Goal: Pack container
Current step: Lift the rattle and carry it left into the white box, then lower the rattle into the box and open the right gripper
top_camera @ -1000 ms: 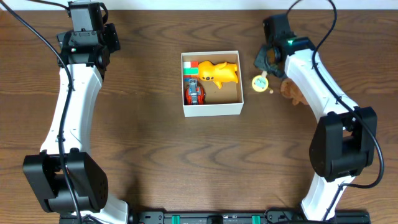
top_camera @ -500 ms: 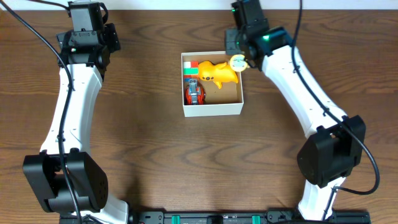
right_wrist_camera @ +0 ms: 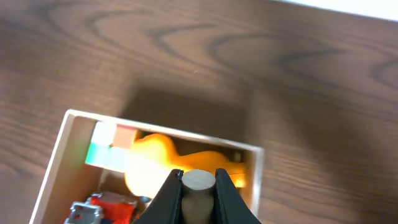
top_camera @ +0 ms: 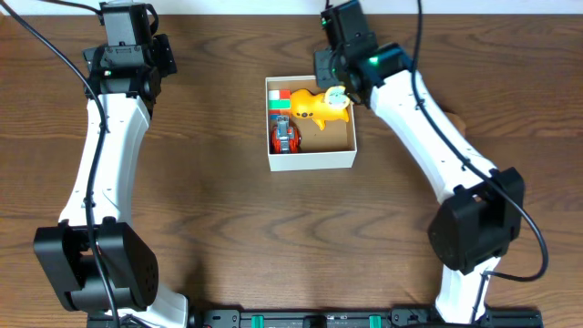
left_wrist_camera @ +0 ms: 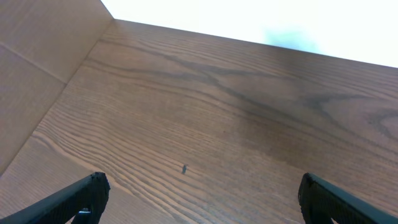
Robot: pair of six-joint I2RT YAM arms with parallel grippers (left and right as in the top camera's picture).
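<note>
The box's bare bottom beside the red toy car is below my right gripper and back from it. I should move back and down to let go of the toy there.
The container point(top_camera: 310, 161) is a shallow white box on the table's middle; it also shows in the right wrist view point(right_wrist_camera: 57, 160). Inside lie a smooth yellow plastic toy point(top_camera: 314, 108), a red toy car point(top_camera: 285, 138) and red, white and green blocks point(top_camera: 279, 98). My right gripper point(top_camera: 339, 88) is shut on a small pale yellow toy with a wooden peg handle point(right_wrist_camera: 198, 181) and holds it above the box's far right corner, over the yellow plastic toy point(right_wrist_camera: 152, 167). My left gripper point(left_wrist_camera: 200, 194) is open and empty over bare table at the far left point(top_camera: 164, 53).
The table's far edge runs just behind both grippers. A cardboard-coloured panel point(left_wrist_camera: 37, 68) stands at the left of the left wrist view. Both arms reach in from the near edge along the table's sides.
My right gripper has carried the pale toy leftward from the table right of the box to above the box's far right corner. The left arm has not moved.
</note>
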